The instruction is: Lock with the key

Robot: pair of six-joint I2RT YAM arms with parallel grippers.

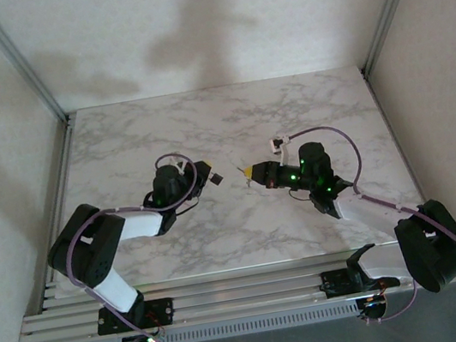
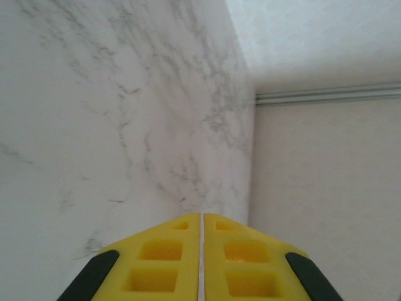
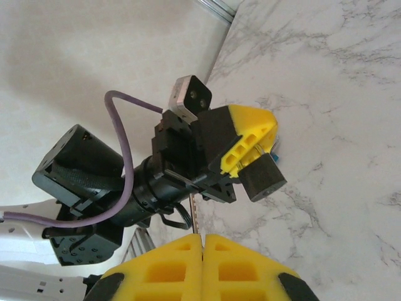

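My left gripper is holding the padlock above the bare marble by the key (image 1: pixel 230 186), and that spot is also beyond the gripper's tip. It will tilt its fingers down, lower the padlock there and release it.
A black padlock (image 3: pixel 264 177) hangs by its metal shackle from the yellow fingers of my left gripper (image 3: pixel 268 127), which is shut on it. In the top view the padlock (image 1: pixel 215 176) sits at the tip of the left gripper (image 1: pixel 205 174), just above the table's middle. My right gripper (image 3: pixel 203 236) is shut on the key (image 3: pixel 193 210), whose thin toothed blade sticks out edge-on toward the left arm. The right gripper (image 1: pixel 248 173) faces the padlock across a small gap. In the left wrist view the left gripper (image 2: pixel 202 215) has its fingers pressed together, and the padlock is hidden.
Both arms work over a marble table (image 1: pixel 228 119) enclosed by white walls. An aluminium rail (image 1: pixel 231 296) runs along the near edge. A purple cable (image 1: pixel 335 132) loops above the right wrist, and another (image 3: pixel 122 144) curls around the left wrist.
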